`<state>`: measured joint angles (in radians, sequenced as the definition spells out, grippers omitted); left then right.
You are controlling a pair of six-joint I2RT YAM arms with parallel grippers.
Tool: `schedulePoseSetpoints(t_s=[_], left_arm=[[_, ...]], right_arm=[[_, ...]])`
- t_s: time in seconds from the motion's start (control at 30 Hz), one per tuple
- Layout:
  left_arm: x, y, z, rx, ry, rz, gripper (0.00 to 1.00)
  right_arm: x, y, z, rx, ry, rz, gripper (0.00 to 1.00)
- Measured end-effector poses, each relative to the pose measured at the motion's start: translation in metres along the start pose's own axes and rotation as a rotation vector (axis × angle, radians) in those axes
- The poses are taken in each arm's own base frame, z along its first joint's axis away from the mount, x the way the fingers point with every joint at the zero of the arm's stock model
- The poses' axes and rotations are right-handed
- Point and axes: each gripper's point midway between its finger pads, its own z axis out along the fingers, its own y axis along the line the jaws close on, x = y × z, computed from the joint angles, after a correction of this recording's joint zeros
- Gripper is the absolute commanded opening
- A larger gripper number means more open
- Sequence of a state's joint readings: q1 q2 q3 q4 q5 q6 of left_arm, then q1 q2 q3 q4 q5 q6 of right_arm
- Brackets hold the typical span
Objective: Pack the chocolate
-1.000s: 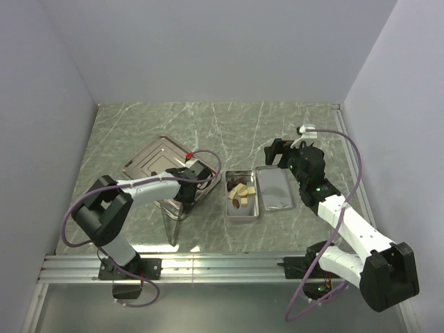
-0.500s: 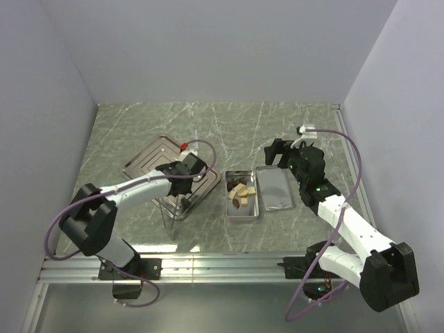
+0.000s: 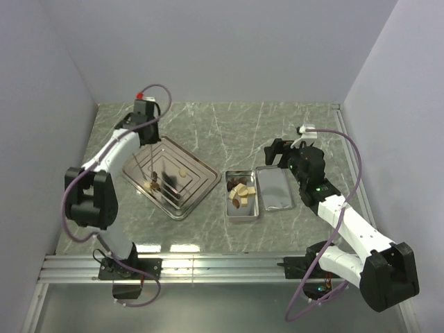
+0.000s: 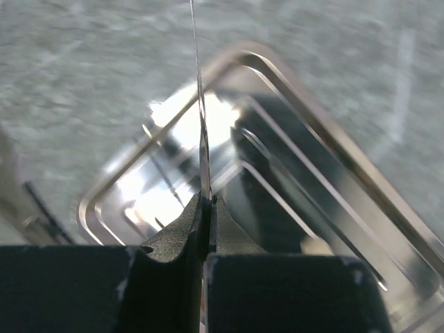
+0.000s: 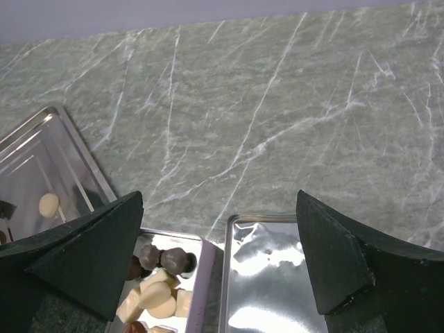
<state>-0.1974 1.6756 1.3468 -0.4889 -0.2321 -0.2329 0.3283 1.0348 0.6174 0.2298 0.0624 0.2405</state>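
Note:
The part of the marble there is clear. My left gripper will next go left in the top view and down toward the marble (image 3: 104,136) (image 4: 38,80) beside the grey wall.
Several chocolate pieces (image 3: 241,193), cream and dark brown, lie in the open silver tin (image 3: 252,216); in the right wrist view the same chocolate (image 5: 156,291) shows at the bottom left. A cream piece (image 3: 182,171) and a dark piece (image 3: 154,186) lie on the ridged steel tray (image 3: 201,170). My left gripper (image 3: 143,132) is over the tray's far left corner, shut on thin metal tongs (image 4: 201,125) that hang toward the tray (image 4: 312,132). My right gripper (image 5: 215,257) hovers open above the tin and the lid, holding nothing.
The tin's lid (image 3: 275,187) lies inside-up right of the tin, also seen as the shiny lid (image 5: 277,291). Grey walls close in the marble table on three sides. A metal rail (image 3: 222,263) runs along the near edge.
My left arm has swung from the tray's near right side up to its far left corner, carrying the tongs. The right arm has not moved.

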Motion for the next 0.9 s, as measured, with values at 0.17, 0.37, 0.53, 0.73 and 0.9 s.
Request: schedulePoseSetpoints(t_s=[0.17, 0.37, 0.53, 0.73, 0.9], left_arm=[[-0.001, 0.049, 0.044, -0.055, 0.076, -0.020, 0.00], [0.000, 0.090, 0.063, -0.073, 0.141, -0.009, 0.00], [-0.046, 0.115, 0.071, -0.092, 0.065, 0.078, 0.01], [-0.061, 0.122, 0.080, -0.086, 0.039, 0.207, 0.01], [-0.048, 0.133, 0.099, -0.089, 0.069, 0.271, 0.01]], right_arm=[[0.003, -0.001, 0.001, 0.003, 0.008, -0.001, 0.97], [0.008, -0.003, 0.005, 0.011, 0.029, -0.005, 0.97], [0.010, -0.004, 0.007, 0.016, 0.039, -0.005, 0.97], [0.010, -0.004, 0.012, 0.019, 0.048, -0.007, 0.97], [0.009, -0.004, 0.014, 0.020, 0.053, -0.007, 0.97]])
